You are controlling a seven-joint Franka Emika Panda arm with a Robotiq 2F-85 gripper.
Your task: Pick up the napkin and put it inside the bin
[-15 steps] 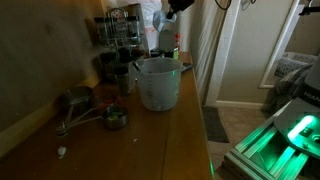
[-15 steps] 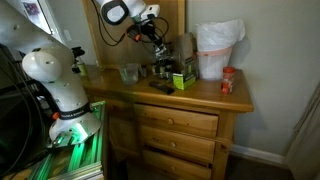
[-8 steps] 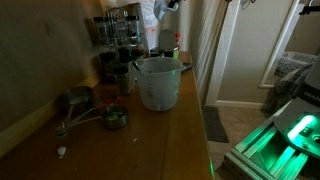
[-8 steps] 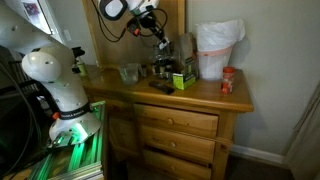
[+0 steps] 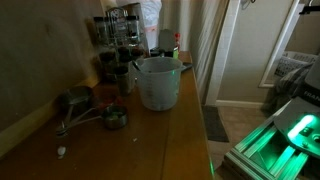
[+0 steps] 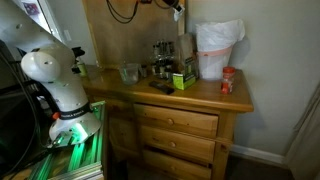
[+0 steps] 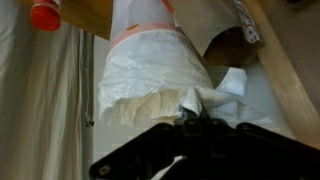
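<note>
The bin's white-lined opening (image 6: 219, 28) (image 7: 150, 100) is farther outward than my gripper and still past the napkin's tip, so I will carry the napkin outward over that opening and let it go.
The bin (image 5: 150, 10) is lined with a white bag and stands on the wooden dresser; it also shows in an exterior view (image 6: 217, 50) and in the wrist view (image 7: 155, 70). My gripper (image 7: 195, 122) is shut on the white crumpled napkin (image 7: 218, 92), which sticks out past the fingertips. In an exterior view the gripper (image 6: 178, 7) is high at the frame's top edge, above the dresser and to the left of the bin. The wrist view shows the bin's side and rim just beyond the napkin.
A red container (image 6: 227, 81) stands beside the bin and shows in the wrist view (image 7: 45, 13). A green box (image 6: 184, 78), jars (image 6: 160, 62) and a clear cup (image 6: 129, 73) crowd the dresser top (image 6: 200, 95). A wooden back panel (image 6: 130, 40) rises behind them.
The gripper has risen with the napkin and moved toward the bin, leaving the top of one exterior view and reaching the top edge of the other.
</note>
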